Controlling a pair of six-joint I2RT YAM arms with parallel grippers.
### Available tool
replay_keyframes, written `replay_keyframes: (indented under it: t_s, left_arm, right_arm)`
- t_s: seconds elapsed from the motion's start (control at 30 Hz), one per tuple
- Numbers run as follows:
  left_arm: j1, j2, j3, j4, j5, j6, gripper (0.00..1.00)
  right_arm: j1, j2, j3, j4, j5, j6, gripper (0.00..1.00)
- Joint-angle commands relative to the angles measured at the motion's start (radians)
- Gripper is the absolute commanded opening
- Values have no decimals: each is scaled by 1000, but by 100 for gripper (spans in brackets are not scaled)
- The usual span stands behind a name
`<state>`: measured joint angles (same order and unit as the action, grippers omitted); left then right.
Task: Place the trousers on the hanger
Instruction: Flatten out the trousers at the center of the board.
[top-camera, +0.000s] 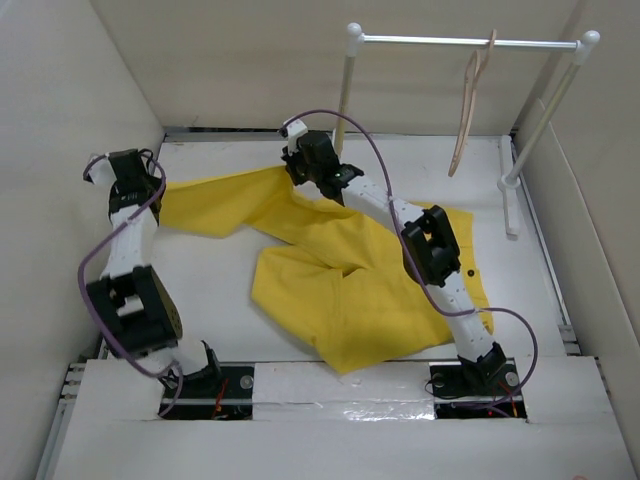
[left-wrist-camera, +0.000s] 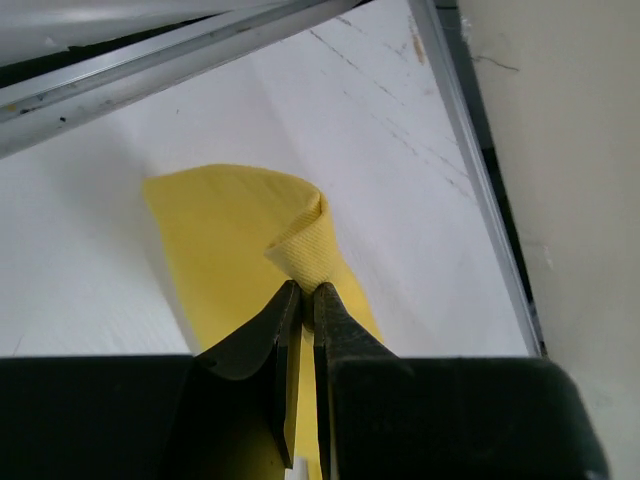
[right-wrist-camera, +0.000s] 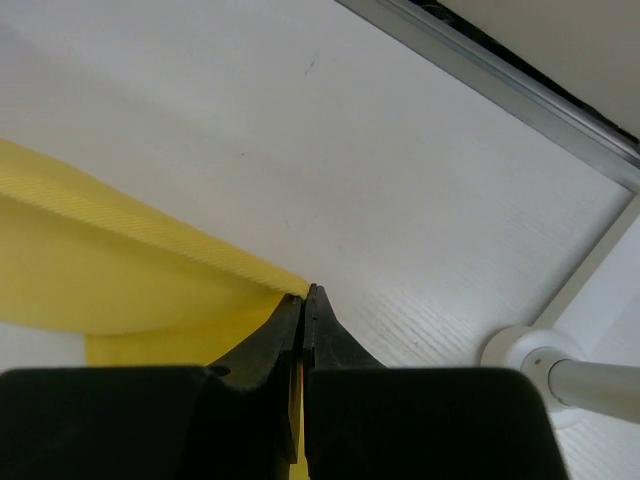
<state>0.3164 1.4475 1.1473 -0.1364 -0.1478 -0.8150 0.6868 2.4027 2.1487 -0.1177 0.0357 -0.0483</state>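
Note:
My left gripper carries the folded end of the trouser leg outward onto bare table by the table's far corner (top-camera: 174, 157) (left-wrist-camera: 355, 100) next and releases it there.
The bright yellow trousers (top-camera: 340, 290) lie spread on the white table, one leg reaching to the far left. My left gripper (top-camera: 150, 190) is shut on the end of that leg; the left wrist view shows the cloth (left-wrist-camera: 240, 240) pinched into a raised fold between the jaws (left-wrist-camera: 306, 292). My right gripper (top-camera: 298, 165) is shut on the side edge of that leg, partway along (right-wrist-camera: 120, 270), near the back middle, as the right wrist view (right-wrist-camera: 306, 296) shows. The pale wooden hanger (top-camera: 470, 100) hangs from the white rail (top-camera: 470, 42) at the back right.
The rail's two posts (top-camera: 345, 95) stand on the table at the back; one post base (right-wrist-camera: 535, 365) shows close to the right of my right gripper. Beige walls enclose the table left, back and right. A metal edge strip (left-wrist-camera: 480, 190) runs along the table border.

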Motion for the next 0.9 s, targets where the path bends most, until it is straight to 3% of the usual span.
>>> replay_keyframes:
  t_s: [0.0,0.13,0.27,0.33,0.37,0.4,0.43,0.5,0.53,0.63,0.77,0.87]
  left_arm:
    - [26,138,186,112,-84,40,0]
    - [15,335,342,115,-99,65,0]
    - [-11,412,405,217,-148,106,0]
    - [-11,459,445,234,-151,112,0]
    - [-11,476,459,248,-119,134,6]
    - [-20,491,477,239,-110,145,12]
    - [-20,510,503,225,-108,148,24]
    - [-20,505,503,222,-96,158,36]
    - [-20,490,487,228,-95,165,49]
    - [-30,452,473,221,-113,191,61]
    - [-80,366,407,182,-134,192,60]
    - [-180,262,269,189,-162,175,47]
  right_arm:
    - [-38,29,97,-57,52,-16,0]
    - [-38,59,126,-62,55,-13,0]
    - [-38,67,125,-54,73,-13,0]
    - [-38,70,125,-59,82,-15,9]
    - [-38,69,123,-62,85,-15,16]
    - [-38,62,109,-60,86,-21,31]
    - [-38,40,94,-54,87,-25,37]
    - [-29,6,57,-31,87,-38,52]
    - [-29,-14,18,-25,81,-41,55]
    - [-7,-117,-50,7,63,-56,63]
    - [32,-272,-194,36,40,-82,71]
    - [42,-427,-295,78,15,-62,65]
